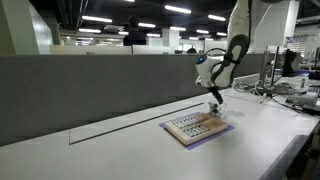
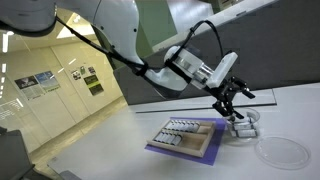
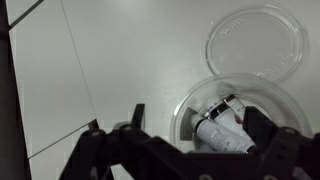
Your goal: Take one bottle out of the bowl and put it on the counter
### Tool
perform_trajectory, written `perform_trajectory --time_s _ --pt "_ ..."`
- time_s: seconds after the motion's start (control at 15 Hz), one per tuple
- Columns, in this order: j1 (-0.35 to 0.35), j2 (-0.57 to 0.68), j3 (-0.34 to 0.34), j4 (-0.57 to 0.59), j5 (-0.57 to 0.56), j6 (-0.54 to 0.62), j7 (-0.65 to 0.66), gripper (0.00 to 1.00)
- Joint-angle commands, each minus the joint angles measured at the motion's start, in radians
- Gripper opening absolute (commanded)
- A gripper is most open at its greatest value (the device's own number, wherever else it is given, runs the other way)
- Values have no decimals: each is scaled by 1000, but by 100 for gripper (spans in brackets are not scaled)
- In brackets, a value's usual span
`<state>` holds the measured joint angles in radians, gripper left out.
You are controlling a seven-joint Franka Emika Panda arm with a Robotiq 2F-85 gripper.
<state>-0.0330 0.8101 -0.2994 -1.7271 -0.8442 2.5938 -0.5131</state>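
I need to move my gripper to the right in the wrist view, as one fingertip is outside the bowl's rim, then lower it to the small pale bottle [image 1: 215, 109] [image 3: 222, 136].
The clear bowl [image 3: 189, 98] stands on the white counter [image 3: 120, 60] and holds at least two small whitish bottles. One bottle [image 3: 223, 140] lies on its side, and another with a dark band [image 3: 226, 107] lies behind it. My gripper [image 3: 200, 125] is open just above the bowl. One finger is outside the bowl's rim and the other is over its inside, with the bottles between them. In an exterior view the gripper [image 2: 236, 103] hangs right above the bowl [image 2: 244, 130], not touching a bottle as far as I can tell.
A tan wooden tray with rows of bottles lies on a purple mat beside the bowl. A clear round lid [image 3: 255, 40] [image 2: 283, 152] lies on the counter on the bowl's other side. A grey partition wall [image 1: 100, 85] runs along the back of the counter.
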Motion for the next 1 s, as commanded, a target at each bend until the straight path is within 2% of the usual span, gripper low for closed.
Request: perform_trajectory --time_s 0.0,0.2,0.6,0.87,0.93 --pt "20 -64 8 -71 -92 -60 128 100" --pt "7 -83 41 -95 -115 -98 160 100" --pt "-60 -81 113 -101 -84 -39 163 100" --pt "-97 -72 137 -96 -72 10 153 100" --pt "-103 -71 140 -96 -65 14 153 75"
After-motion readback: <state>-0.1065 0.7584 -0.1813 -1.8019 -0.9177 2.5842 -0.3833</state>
